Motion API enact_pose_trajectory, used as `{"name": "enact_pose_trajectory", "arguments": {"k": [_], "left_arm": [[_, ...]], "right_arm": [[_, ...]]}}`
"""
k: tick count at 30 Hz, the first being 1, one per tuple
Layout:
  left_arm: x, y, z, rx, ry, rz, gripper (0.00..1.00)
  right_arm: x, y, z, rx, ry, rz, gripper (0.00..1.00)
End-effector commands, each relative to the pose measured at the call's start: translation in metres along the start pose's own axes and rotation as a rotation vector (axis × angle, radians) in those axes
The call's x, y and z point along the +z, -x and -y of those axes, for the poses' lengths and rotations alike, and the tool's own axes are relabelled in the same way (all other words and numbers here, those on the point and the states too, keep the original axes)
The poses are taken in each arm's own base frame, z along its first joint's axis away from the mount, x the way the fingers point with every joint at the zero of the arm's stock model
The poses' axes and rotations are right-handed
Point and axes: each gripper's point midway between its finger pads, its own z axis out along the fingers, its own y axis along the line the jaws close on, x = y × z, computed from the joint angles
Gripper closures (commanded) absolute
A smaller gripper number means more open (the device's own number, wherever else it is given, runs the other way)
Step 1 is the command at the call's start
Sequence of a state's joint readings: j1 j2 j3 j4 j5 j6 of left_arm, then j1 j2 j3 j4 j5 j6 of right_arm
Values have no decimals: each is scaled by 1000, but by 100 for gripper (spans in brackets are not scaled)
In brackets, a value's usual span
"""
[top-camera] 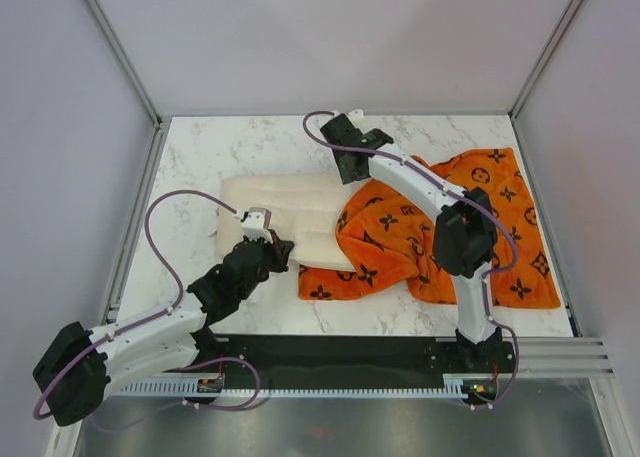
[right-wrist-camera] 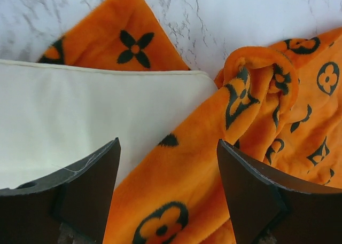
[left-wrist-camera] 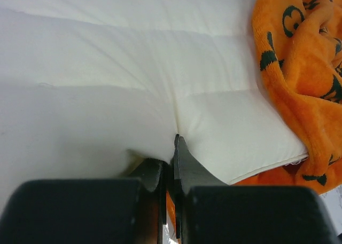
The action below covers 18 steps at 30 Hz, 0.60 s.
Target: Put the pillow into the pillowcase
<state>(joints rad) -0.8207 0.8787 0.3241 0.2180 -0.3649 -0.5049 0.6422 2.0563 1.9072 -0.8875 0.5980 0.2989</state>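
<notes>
My left gripper should push the near edge of the pillow to the right in the top view next, to where the pillowcase lies, and let go, because the pillow is mostly outside.
The cream quilted pillow (top-camera: 280, 212) lies left of centre, its right end tucked under the edge of the orange pillowcase (top-camera: 450, 227). My left gripper (top-camera: 283, 253) is shut, pinching the near edge of the pillow (left-wrist-camera: 133, 68); the pillowcase (left-wrist-camera: 299, 68) is at the right of the left wrist view. My right gripper (top-camera: 352, 169) hovers open over the pillow's far right part. In the right wrist view its jaws (right-wrist-camera: 168, 148) stand wide apart above the pillowcase (right-wrist-camera: 267, 121) edge where it overlaps the pillow (right-wrist-camera: 80, 110), holding nothing.
The white marble tabletop (top-camera: 200, 157) is walled by grey panels on three sides. A black rail (top-camera: 340, 362) with the arm bases runs along the near edge. The right arm's elbow (top-camera: 462, 239) hangs over the pillowcase.
</notes>
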Motion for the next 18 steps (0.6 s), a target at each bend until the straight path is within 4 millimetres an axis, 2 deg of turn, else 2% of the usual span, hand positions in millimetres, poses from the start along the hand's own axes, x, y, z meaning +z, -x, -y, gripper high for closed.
{"name": "enact_pose_trajectory", "arguments": {"k": [1,3,7,10,15,18], "left_arm": [[-1,30,21,-4,-75,104,98],[-1,30,21,2,-75,106,98],[-4,31,23,5,-88,111,98],[-6,34,23,3,-94,120,98],[-8,34,20,13,-83,121,98],[-8,34,20,15,-83,121,98]], "right_arm": [[15,-8,16,-50,-94,-50,19],[26,-18,21,-63,-127,-82,19],[39,-27,62,-53,-273,-114,20],[43,-30,86,-52,-352,-128,21],[51,-36,100,-83,-431,-153,22],[59,-40,100,-98,-443,-174,30]]}}
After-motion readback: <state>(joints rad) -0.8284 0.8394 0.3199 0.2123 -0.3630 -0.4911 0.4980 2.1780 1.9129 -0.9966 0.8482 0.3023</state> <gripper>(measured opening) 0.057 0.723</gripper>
